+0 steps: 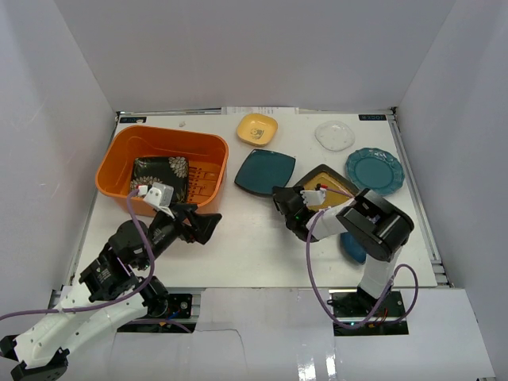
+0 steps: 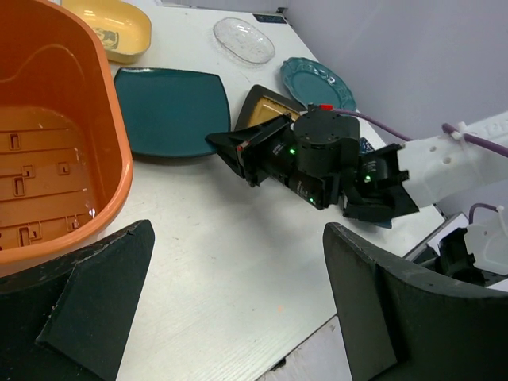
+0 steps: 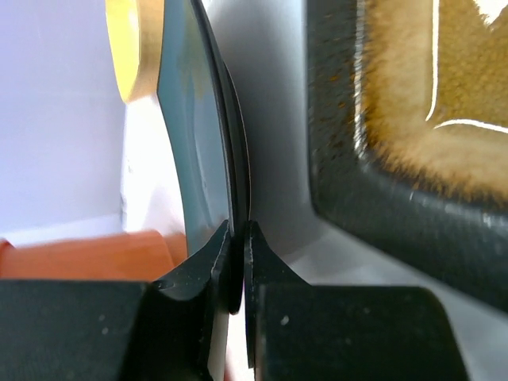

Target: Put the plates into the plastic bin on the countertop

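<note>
The orange bin still has some bare bottom beside the floral plate, so I will lift my right gripper, move it to the left in the top view and lower it into the bin.
The orange plastic bin stands at the back left with the black floral square plate inside. The teal square plate is held up off the countertop. My right gripper is shut on its near rim; in the right wrist view the jaws pinch the plate's thin edge. The mustard square plate lies right beside it. My left gripper is open and empty above the counter, just right of the bin.
The small yellow square plate, the clear round plate and the teal scalloped plate lie along the back right. A blue plate is partly hidden under my right arm. White walls enclose the counter.
</note>
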`<state>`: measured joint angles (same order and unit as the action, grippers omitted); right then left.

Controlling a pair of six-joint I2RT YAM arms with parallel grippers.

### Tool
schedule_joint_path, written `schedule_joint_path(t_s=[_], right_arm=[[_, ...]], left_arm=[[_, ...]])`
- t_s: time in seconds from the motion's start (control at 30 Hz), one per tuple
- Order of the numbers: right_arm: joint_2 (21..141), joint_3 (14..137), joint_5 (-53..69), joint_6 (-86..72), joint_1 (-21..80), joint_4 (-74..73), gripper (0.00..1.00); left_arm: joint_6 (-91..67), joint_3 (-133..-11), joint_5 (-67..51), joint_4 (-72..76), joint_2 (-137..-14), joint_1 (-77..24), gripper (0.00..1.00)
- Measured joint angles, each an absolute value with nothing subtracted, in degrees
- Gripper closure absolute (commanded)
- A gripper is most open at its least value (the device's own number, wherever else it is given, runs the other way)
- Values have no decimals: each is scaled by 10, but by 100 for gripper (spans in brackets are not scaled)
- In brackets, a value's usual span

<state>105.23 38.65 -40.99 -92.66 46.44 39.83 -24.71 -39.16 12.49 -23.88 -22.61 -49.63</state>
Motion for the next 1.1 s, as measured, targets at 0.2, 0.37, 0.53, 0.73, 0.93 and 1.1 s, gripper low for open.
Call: schedule_joint_path(t_s=[0.2, 0.37, 0.53, 0.73, 0.93, 1.1], right_arm=[[950, 382, -427, -815, 497, 316, 92], [831, 362, -457, -722, 533, 288, 92], [707, 350, -495, -595, 567, 276, 92], [701, 445, -452, -443, 574, 249, 92], [853, 661, -352, -386, 578, 227, 92], [986, 806, -296, -386, 585, 214, 92]], left_arm=[[-244, -445, 140, -244, -246, -496, 2], [-240, -524, 145, -243, -269, -496, 2], [-237, -579, 148, -240, -273, -496, 2], [-229, -621, 160, -239, -273, -496, 2], [-224, -647, 163, -239, -273, -496, 2], [-216, -667, 172, -240, -273, -496, 2]])
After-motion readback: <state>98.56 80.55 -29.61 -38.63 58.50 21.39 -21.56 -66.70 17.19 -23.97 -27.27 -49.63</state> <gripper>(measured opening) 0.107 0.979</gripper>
